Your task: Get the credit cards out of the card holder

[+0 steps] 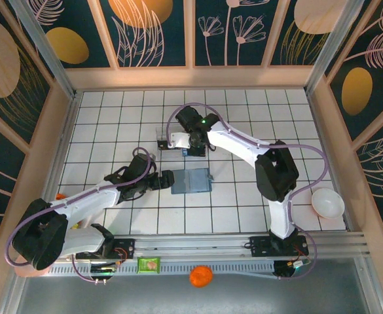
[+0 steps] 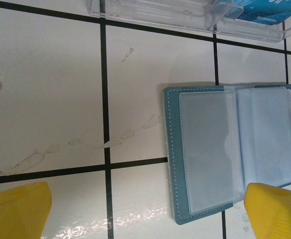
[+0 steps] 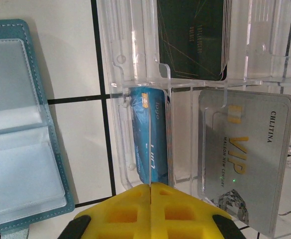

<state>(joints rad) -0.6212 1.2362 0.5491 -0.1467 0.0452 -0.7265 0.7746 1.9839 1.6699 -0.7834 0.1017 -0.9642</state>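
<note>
Next, my right gripper goes down and releases the blue credit card in the tray's near slot (image 1: 186, 152) (image 3: 157, 139) below, as the card's edge already lines up lengthwise.
The card holder (image 1: 192, 181) lies open like a book on the tiles, teal-edged (image 2: 171, 149), and no card shows in its clear sleeves (image 3: 16, 129). My left gripper (image 2: 145, 213) hovers open just left of it, one yellow fingertip (image 2: 277, 209) over its near corner. My right gripper (image 3: 150, 188) is shut on a bright blue credit card (image 3: 157, 137), held on edge inside a slot of the clear plastic tray (image 3: 116, 74). In the tray's other slots lie a dark green card stack (image 3: 192, 37) and a silver VIP card (image 3: 244, 159).
The clear tray (image 1: 167, 140) stands one tile beyond the holder. A white bowl (image 1: 327, 201) sits at the right edge. An orange ball (image 1: 201, 276) and a green packet (image 1: 149, 264) lie by the front rail. Wooden walls enclose the tiled floor.
</note>
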